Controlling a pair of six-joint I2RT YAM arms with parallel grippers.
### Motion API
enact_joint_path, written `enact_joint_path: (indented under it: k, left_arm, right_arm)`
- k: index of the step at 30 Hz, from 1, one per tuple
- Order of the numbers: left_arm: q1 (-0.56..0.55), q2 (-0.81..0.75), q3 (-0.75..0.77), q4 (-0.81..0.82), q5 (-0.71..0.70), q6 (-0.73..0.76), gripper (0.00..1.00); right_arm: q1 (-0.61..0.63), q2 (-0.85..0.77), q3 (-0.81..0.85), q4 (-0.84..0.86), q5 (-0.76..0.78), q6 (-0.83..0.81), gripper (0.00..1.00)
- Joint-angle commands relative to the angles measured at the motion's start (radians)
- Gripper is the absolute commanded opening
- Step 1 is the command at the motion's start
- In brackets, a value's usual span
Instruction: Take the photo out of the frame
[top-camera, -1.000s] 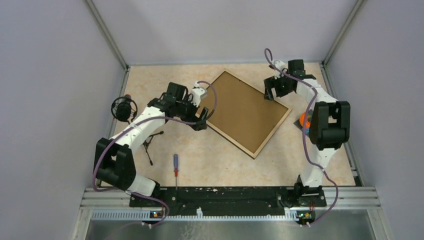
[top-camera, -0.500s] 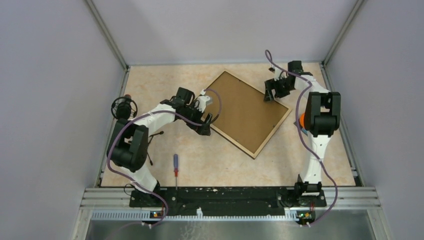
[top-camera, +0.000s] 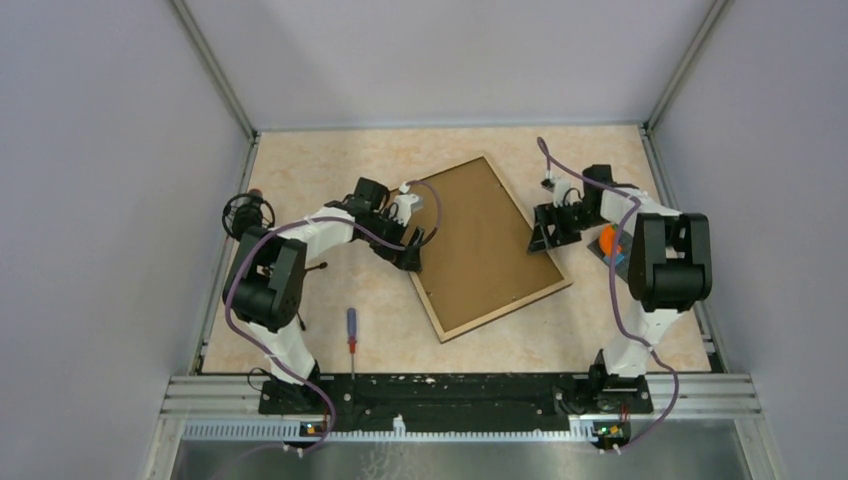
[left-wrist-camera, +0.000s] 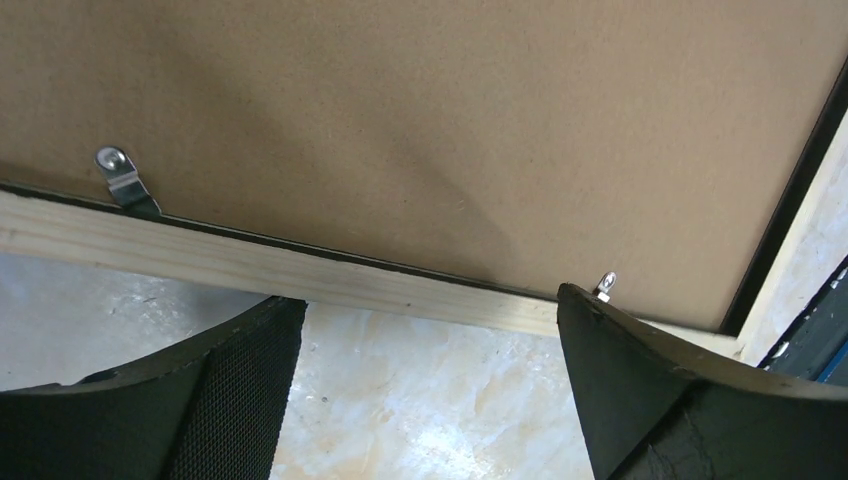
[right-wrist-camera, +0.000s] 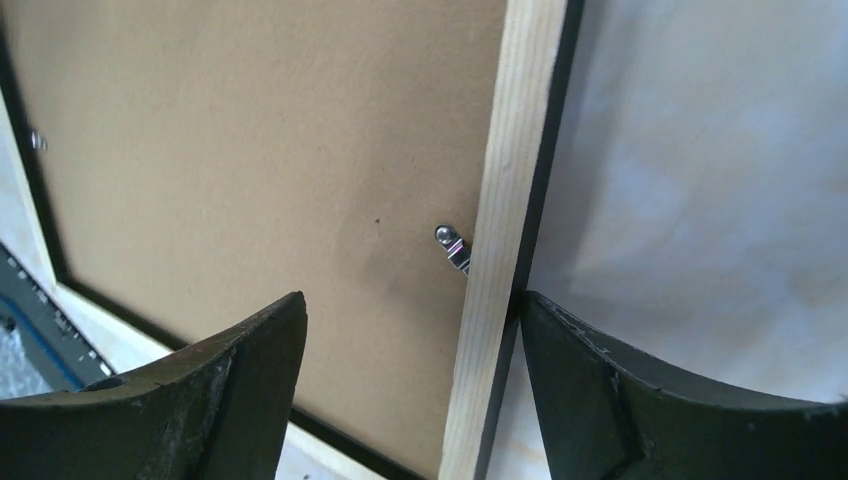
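My left gripper will swing back and to its left in the top view onto the screwdriver's handle, since tabs are holding the board.
The frame lies face down on the table, brown board back up, with a pale wood rim and black border. The photo is hidden under the board. My left gripper is open at the frame's left long edge; in the left wrist view the rim lies just beyond my fingertips, with metal tabs on the board. My right gripper is open and straddles the frame's right edge; one finger touches the outer side, and a metal tab sits just inside the rim.
A screwdriver with a red and blue handle lies near the front left. A black round stand sits at the left edge. An orange and blue object lies by the right arm. Grey walls enclose the table.
The frame has rotated clockwise and shifted toward the front, but still lies at a clear slant. My right gripper came forward with its edge. My left gripper stayed at the left edge.
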Motion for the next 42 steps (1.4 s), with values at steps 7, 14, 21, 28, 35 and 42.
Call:
enact_joint_path:
  k: [7,14,21,28,35,42]
  left_arm:
    - [-0.009,0.077,0.106,0.053,0.025,0.031,0.99]
    - [-0.009,-0.005,0.045,0.024,0.005,0.05,0.97]
    - [-0.008,-0.251,-0.01,-0.102,-0.1,0.13,0.95]
    - [-0.008,-0.446,-0.078,-0.369,-0.207,0.258,0.89]
    - [-0.015,-0.571,-0.132,-0.507,-0.238,0.401,0.84]
    - [-0.022,-0.534,-0.188,-0.603,-0.332,0.493,0.83]
  right_arm:
    - [0.07,-0.112,-0.172,-0.157,-0.165,0.016,0.76]
    - [0.092,-0.18,-0.179,-0.174,-0.126,0.018,0.76]
    - [0.091,-0.292,-0.166,-0.203,-0.072,-0.014,0.76]
    - [0.101,-0.454,-0.156,-0.143,-0.111,0.046,0.77]
    - [0.158,-0.537,-0.174,-0.055,-0.075,0.116,0.77]
    - [0.159,-0.54,-0.191,-0.021,-0.086,0.14,0.77]
